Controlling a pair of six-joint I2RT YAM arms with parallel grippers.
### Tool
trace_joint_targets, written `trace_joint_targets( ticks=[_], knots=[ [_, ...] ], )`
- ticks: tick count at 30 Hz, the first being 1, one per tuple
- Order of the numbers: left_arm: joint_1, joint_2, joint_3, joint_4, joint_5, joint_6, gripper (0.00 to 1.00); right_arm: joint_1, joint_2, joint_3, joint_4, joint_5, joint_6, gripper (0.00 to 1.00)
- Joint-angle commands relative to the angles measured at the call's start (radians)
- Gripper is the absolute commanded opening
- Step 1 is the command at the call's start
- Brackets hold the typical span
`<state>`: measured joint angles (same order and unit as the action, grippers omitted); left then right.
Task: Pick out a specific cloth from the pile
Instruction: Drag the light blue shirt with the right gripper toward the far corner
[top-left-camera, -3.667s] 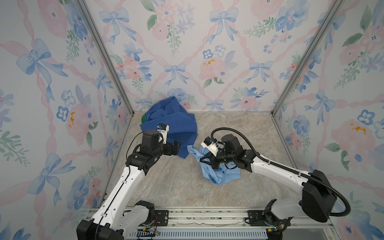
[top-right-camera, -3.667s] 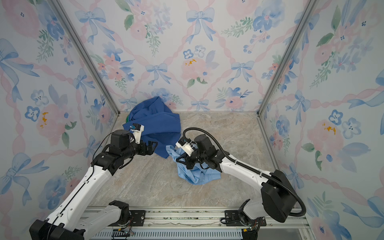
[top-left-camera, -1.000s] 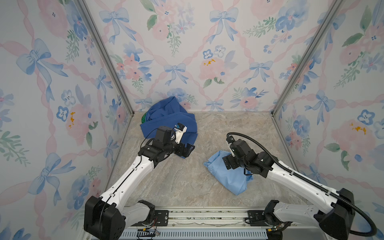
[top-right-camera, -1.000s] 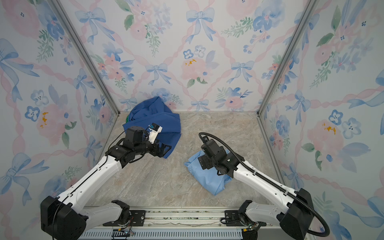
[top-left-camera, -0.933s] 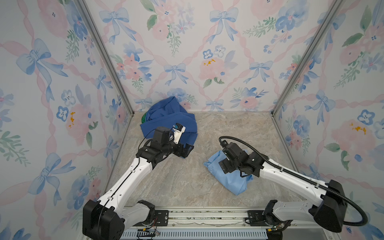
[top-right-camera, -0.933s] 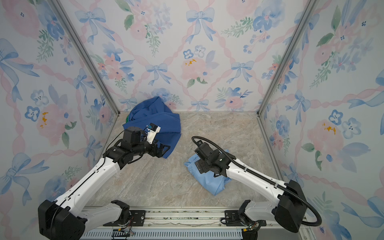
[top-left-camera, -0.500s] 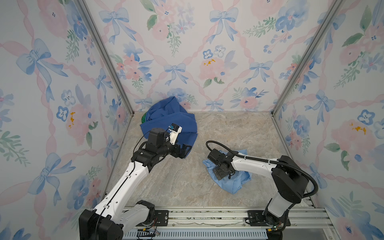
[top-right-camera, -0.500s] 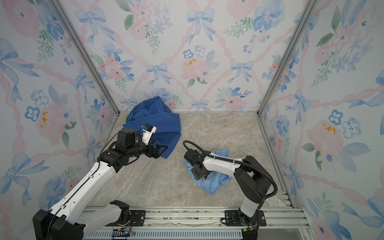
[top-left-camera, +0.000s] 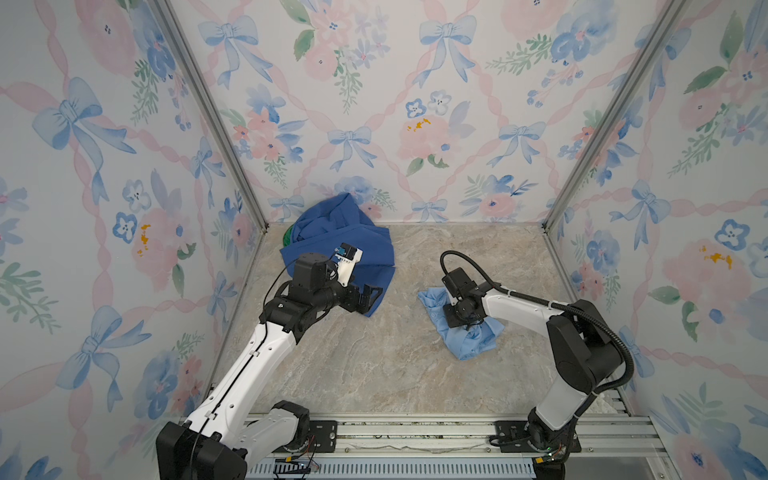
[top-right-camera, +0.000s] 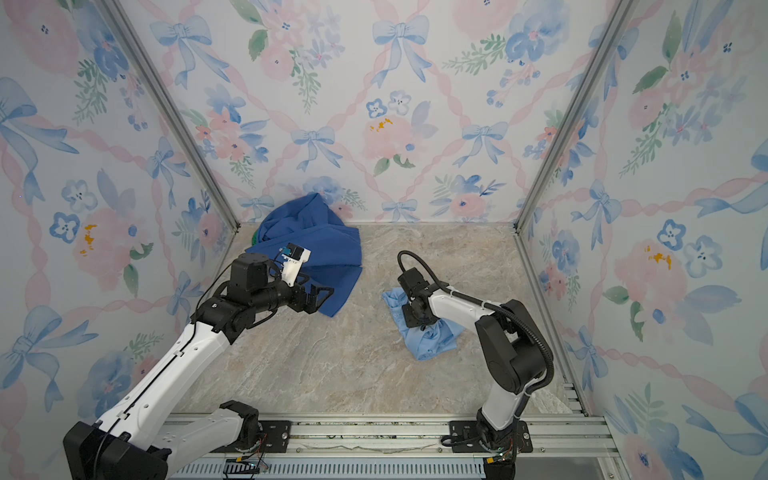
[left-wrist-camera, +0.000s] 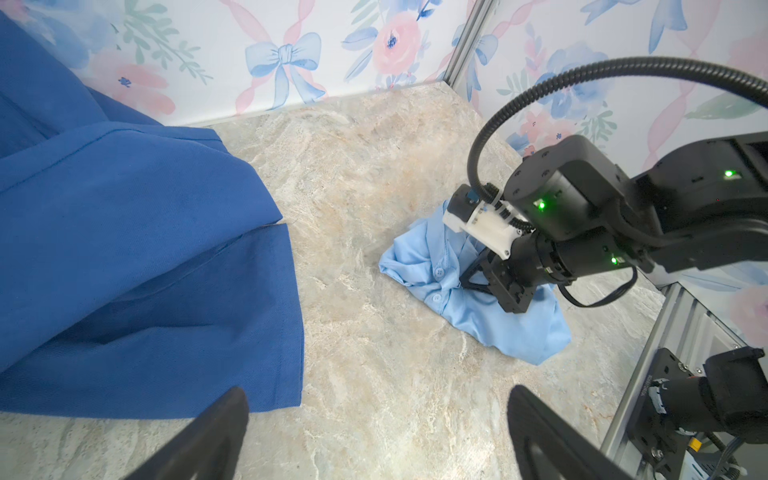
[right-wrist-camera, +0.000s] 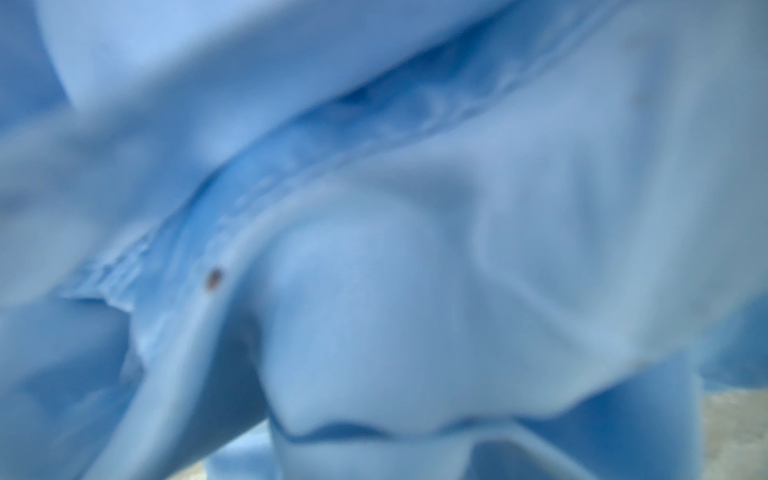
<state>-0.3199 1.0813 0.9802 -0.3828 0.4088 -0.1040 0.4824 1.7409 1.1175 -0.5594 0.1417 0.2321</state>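
Observation:
The robot's right gripper will next lift the bunched fold of the cloth, carry it outward, lower it to the floor by the floor's far corner (top-left-camera: 501, 257) opposite the pile and let go, because that floor is bare.
The cloth (top-left-camera: 473, 345), a light sky-blue garment with buttons, lies crumpled on the marble floor right of centre, apart from the pile (top-left-camera: 345, 245). My right gripper (top-left-camera: 457, 322) slants down to the left into it and is shut on a bunched fold; from the left wrist the right gripper (left-wrist-camera: 471, 282) shows sunk in the cloth (left-wrist-camera: 498, 324). The right wrist view is filled by blurred cloth (right-wrist-camera: 374, 249), hiding the jaws. My left gripper (top-left-camera: 370, 293) hovers open at the lower corner of the royal-blue cloth, holding nothing, and the left gripper (left-wrist-camera: 378, 399) has bare floor between its fingers.
The pile sits in the back left corner against the flowered walls, a bit of green fabric (top-left-camera: 286, 241) peeking out at its left edge. A metal rail (top-left-camera: 415, 432) runs along the front. Walls close in on three sides.
My right gripper has dropped onto the light-blue cloth and is shut, bunching the fabric. The left arm has drawn back slightly and stays open.

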Motion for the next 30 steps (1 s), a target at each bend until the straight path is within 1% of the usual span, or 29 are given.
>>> trace_joint_targets(
  ticks=[1,3,8,11,14,16,18,24,25,26,27,28,30],
  knots=[
    [0.007,0.013,0.025,0.000,0.007,0.026,0.98,-0.096,-0.033,0.134,-0.068,0.013,-0.100,0.00],
    [0.008,0.017,0.022,-0.001,0.007,0.029,0.98,-0.164,-0.017,0.212,-0.084,0.032,-0.128,0.00],
    [0.006,0.020,0.014,0.000,0.008,0.027,0.98,-0.308,0.086,0.412,-0.086,0.044,-0.183,0.00],
    [0.006,0.019,0.004,0.001,0.002,0.026,0.98,-0.372,0.209,0.568,-0.111,0.077,-0.219,0.00],
    [0.005,0.029,-0.002,0.001,-0.009,0.020,0.98,-0.431,0.379,0.749,-0.173,0.062,-0.224,0.00],
    [0.002,0.036,0.000,0.001,-0.027,0.016,0.98,-0.455,0.497,0.873,-0.230,0.039,-0.227,0.00],
    [0.001,0.043,0.003,0.001,-0.043,0.013,0.98,-0.465,0.584,0.966,-0.263,0.024,-0.224,0.00],
    [-0.002,0.077,0.017,0.004,-0.064,-0.007,0.98,-0.467,0.745,1.113,-0.297,-0.008,-0.203,0.00],
    [-0.004,0.084,0.023,0.006,-0.064,-0.011,0.98,-0.467,0.762,1.129,-0.305,-0.014,-0.200,0.02],
    [-0.005,0.089,0.027,0.007,-0.065,-0.014,0.98,-0.467,0.770,1.138,-0.308,-0.019,-0.197,0.12],
    [-0.007,0.097,0.030,0.010,-0.065,-0.018,0.98,-0.468,0.771,1.138,-0.306,-0.021,-0.196,0.30],
    [-0.007,0.101,0.033,0.014,-0.069,-0.024,0.98,-0.469,0.764,1.132,-0.300,-0.021,-0.197,0.42],
    [-0.007,0.112,0.043,0.019,-0.087,-0.036,0.98,-0.469,0.740,1.115,-0.287,-0.032,-0.198,0.54]
  ],
)
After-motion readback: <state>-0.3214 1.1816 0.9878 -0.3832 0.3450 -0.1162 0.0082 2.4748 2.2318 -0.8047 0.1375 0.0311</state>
